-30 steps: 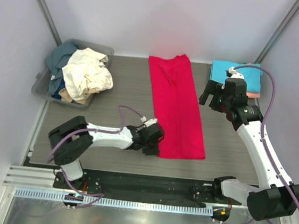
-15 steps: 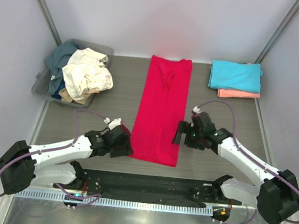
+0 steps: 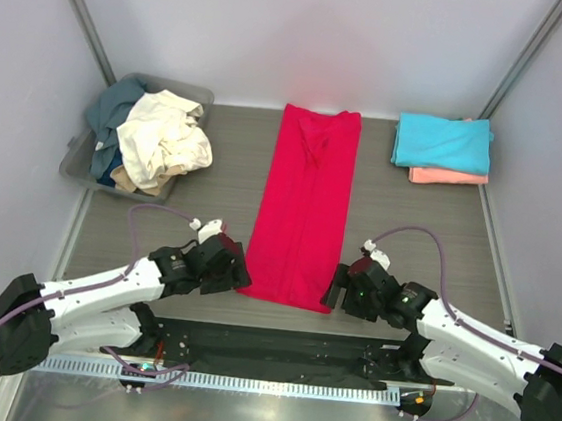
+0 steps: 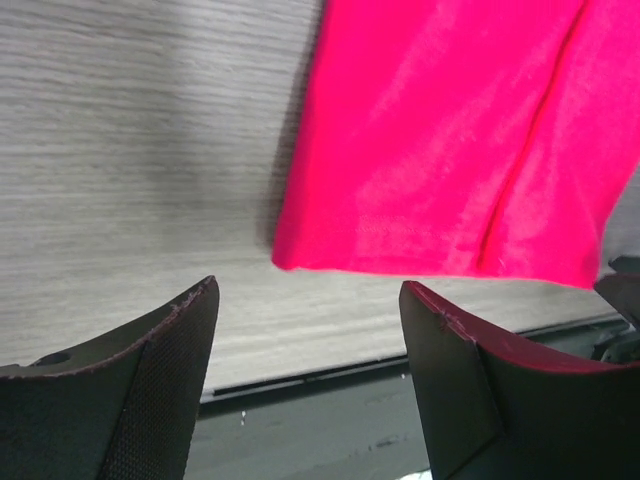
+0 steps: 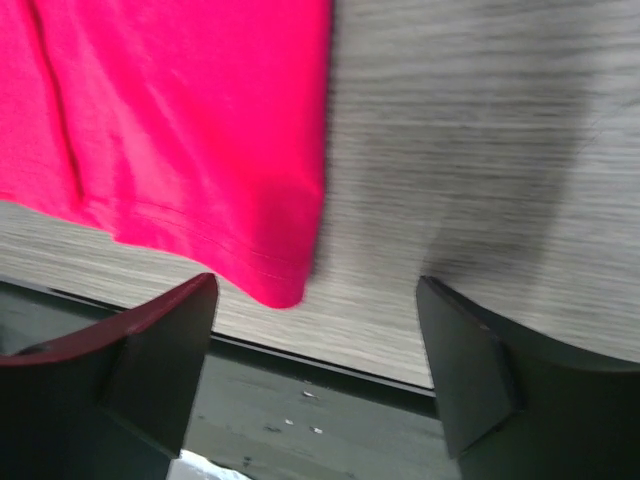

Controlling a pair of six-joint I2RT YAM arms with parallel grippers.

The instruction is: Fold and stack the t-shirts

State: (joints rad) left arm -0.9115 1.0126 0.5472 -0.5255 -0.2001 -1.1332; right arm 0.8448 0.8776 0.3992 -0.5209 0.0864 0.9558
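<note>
My left gripper needs to lower next onto the t-shirt's hem corner on the tub's side [image 3: 244, 292] [image 4: 292, 252] below its fingers, since the open fingers already span that corner.
A crimson red t-shirt [image 3: 303, 211] lies flat on the table as a long folded strip, its hem toward the near edge. My left gripper [image 3: 229, 271] is low at the hem's left corner [image 4: 290, 258], open with nothing between its fingers. At the hem's right corner [image 5: 280, 290] my right gripper [image 3: 338, 287] also stands open and empty. Folded turquoise [image 3: 443, 142] and salmon pink [image 3: 449, 177] t-shirts are stacked at the back right. Cream [image 3: 166, 138] and slate blue [image 3: 112, 110] t-shirts lie crumpled in the tub.
The grey plastic tub [image 3: 77, 159] sits at the back left corner. The table's near edge and a dark rail [image 3: 267, 345] run just below both grippers. Slanted frame posts [image 3: 80, 14] rise at the back corners.
The left gripper has opened and let go of the red hem's left corner. The right arm swept from the back right down to the hem's right corner. The red shirt now lies straighter.
</note>
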